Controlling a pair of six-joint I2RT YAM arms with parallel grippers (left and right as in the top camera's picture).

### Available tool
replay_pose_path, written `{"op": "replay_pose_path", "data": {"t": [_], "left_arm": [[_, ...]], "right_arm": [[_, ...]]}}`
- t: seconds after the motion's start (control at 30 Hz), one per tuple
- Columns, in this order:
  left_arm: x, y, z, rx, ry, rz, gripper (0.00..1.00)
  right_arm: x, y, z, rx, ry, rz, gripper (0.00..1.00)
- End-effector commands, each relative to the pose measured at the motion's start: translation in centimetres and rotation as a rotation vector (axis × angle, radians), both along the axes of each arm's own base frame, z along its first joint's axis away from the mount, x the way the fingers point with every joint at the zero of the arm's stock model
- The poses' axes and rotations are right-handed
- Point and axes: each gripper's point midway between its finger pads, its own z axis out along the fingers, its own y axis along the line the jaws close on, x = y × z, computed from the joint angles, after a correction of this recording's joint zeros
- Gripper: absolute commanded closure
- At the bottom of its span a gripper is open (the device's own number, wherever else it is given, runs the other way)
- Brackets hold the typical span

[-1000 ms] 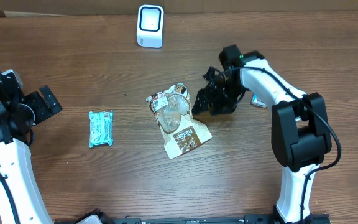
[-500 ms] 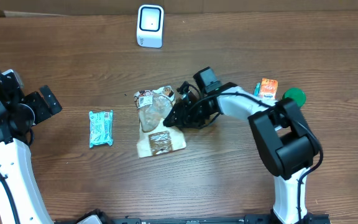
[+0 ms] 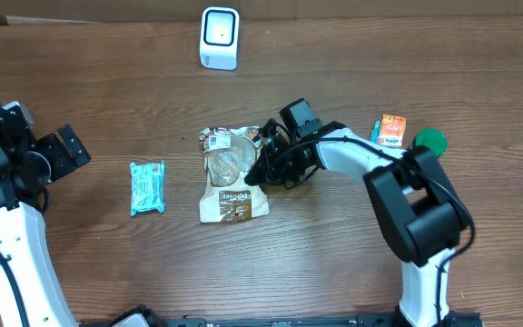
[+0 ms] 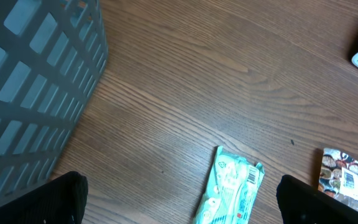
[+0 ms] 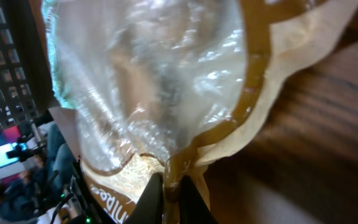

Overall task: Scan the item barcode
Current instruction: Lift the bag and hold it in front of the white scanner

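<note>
The pouch goes up and outward in my right gripper next. It then comes free on the tabletop near the scanner, as that spot lies outward of my gripper.
A brown pouch with a clear window (image 3: 230, 177) lies mid-table, a barcode label at its top. My right gripper (image 3: 261, 171) is shut on the pouch's right edge; in the right wrist view the fingers (image 5: 169, 190) pinch the brown seam below the clear film (image 5: 148, 81). The white scanner (image 3: 220, 37) stands at the back of the table. My left gripper (image 3: 66, 150) stands open at the far left and holds nothing. A teal packet (image 4: 232, 193) lies on the table to the right of it, clear of its fingers (image 4: 61, 196).
The teal packet (image 3: 148, 187) lies left of the pouch. An orange packet (image 3: 389, 130) and a green lid (image 3: 429, 140) sit at the right. A grey mesh basket (image 4: 30, 81) stands at the far left edge.
My right gripper moved left to the pouch and shut on its right edge. The pouch slid left and turned. The left arm has stayed still.
</note>
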Motion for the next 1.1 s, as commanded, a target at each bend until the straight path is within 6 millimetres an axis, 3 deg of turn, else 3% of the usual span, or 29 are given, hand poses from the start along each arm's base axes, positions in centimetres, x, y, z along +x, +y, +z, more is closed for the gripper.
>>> {"op": "replay_pose_path", "data": {"t": [0.0,0.07,0.1,0.2,0.3,0.4,0.63,0.73,0.8,1.07], "left_arm": [[0.2,0.1,0.6,0.018,-0.012,-0.023,0.0],[0.2,0.1,0.6,0.018,-0.012,-0.023,0.0],[0.2,0.1,0.6,0.018,-0.012,-0.023,0.0],[0.2,0.1,0.6,0.018,-0.012,-0.023,0.0],[0.2,0.1,0.6,0.018,-0.012,-0.023,0.0],[0.2,0.1,0.6,0.018,-0.012,-0.023,0.0],[0.2,0.1,0.6,0.018,-0.012,-0.023,0.0],[0.2,0.1,0.6,0.018,-0.012,-0.023,0.01],[0.2,0.1,0.6,0.018,-0.012,-0.023,0.01],[0.2,0.1,0.6,0.018,-0.012,-0.023,0.0]], "right_arm": [[1.6,-0.6,7.6,0.032,-0.241,0.01,0.96],[1.5,-0.6,12.3,0.085,-0.368,0.032,0.96],[1.4,-0.6,13.3,0.096,-0.397,0.038,0.96],[0.2,-1.2,19.6,0.16,-0.583,0.076,0.96],[-1.0,-2.5,23.7,0.158,-0.719,0.077,0.96],[-1.1,-3.6,25.2,0.122,-0.768,0.033,0.96],[-0.5,-5.7,24.1,-0.02,-0.681,-0.095,0.96],[0.8,-6.9,23.9,-0.13,-0.713,-0.154,0.96],[2.8,-8.3,22.9,-0.296,-0.807,-0.201,0.96],[9.8,-9.5,18.4,-0.827,-1.103,-0.228,0.96]]}}
